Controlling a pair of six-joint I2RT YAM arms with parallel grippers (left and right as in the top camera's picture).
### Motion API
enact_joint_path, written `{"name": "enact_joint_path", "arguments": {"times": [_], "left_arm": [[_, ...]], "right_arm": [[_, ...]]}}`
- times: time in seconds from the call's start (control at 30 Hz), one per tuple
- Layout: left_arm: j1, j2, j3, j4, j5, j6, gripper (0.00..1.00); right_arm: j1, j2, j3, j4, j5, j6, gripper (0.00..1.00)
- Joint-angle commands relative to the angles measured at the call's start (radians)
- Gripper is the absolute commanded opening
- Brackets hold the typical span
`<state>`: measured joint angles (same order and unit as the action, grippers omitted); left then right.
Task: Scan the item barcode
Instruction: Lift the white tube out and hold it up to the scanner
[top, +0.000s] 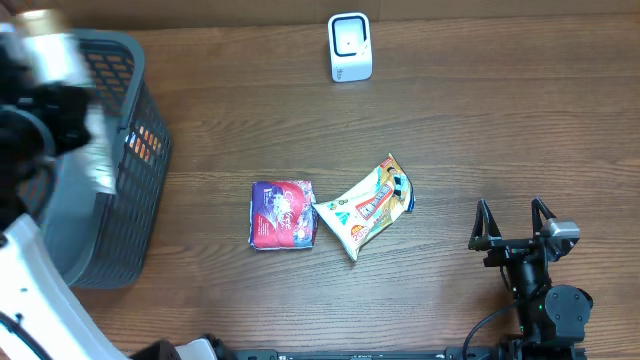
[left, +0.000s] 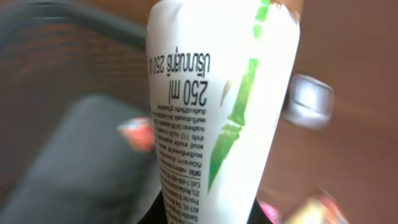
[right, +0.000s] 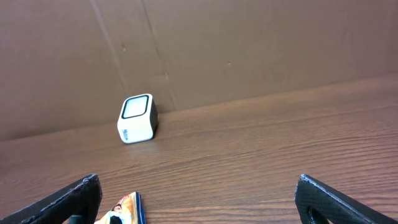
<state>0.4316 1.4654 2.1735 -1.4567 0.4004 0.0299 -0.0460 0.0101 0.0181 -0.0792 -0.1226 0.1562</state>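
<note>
My left gripper swings away next, then lowers to release the bottle (left: 217, 93) where the packets meet.
My left gripper (left: 205, 215) is shut on a white bottle (left: 217, 93) with a green stripe and small black print, which fills the left wrist view. No barcode shows on the side facing the camera. In the overhead view the left arm (top: 40, 110) is a blur at the top left, above the basket. The white barcode scanner (top: 350, 47) stands at the back of the table, also visible as the scanner (right: 137, 118) in the right wrist view. My right gripper (top: 513, 215) rests open at the front right, and nothing lies between its fingers (right: 74, 199).
A grey mesh basket (top: 130, 200) stands at the left edge. A purple packet (top: 282, 213) and a yellow snack packet (top: 368, 205) lie side by side mid-table. A brown cardboard wall (right: 249, 43) closes off the back.
</note>
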Motion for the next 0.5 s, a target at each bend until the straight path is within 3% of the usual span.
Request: {"name": "enact_joint_path", "arguments": {"times": [0.0, 0.17, 0.33, 0.47], "left_arm": [[-0.133, -0.021, 0.021, -0.049, 0.15, 0.068, 0.04], [-0.405, -0.01, -0.036, -0.109, 0.002, 0.057, 0.04], [-0.68, 0.008, -0.216, -0.082, -0.274, -0.077, 0.04], [-0.857, 0.042, -0.425, 0.028, -0.435, -0.227, 0.04]], "right_arm": [[-0.002, -0.007, -0.01, 0.004, 0.01, -0.008, 1.0], [-0.002, -0.007, -0.01, 0.004, 0.01, -0.008, 1.0], [-0.002, -0.007, -0.01, 0.004, 0.01, -0.008, 1.0], [-0.002, -0.007, -0.01, 0.004, 0.01, -0.008, 1.0]]}}
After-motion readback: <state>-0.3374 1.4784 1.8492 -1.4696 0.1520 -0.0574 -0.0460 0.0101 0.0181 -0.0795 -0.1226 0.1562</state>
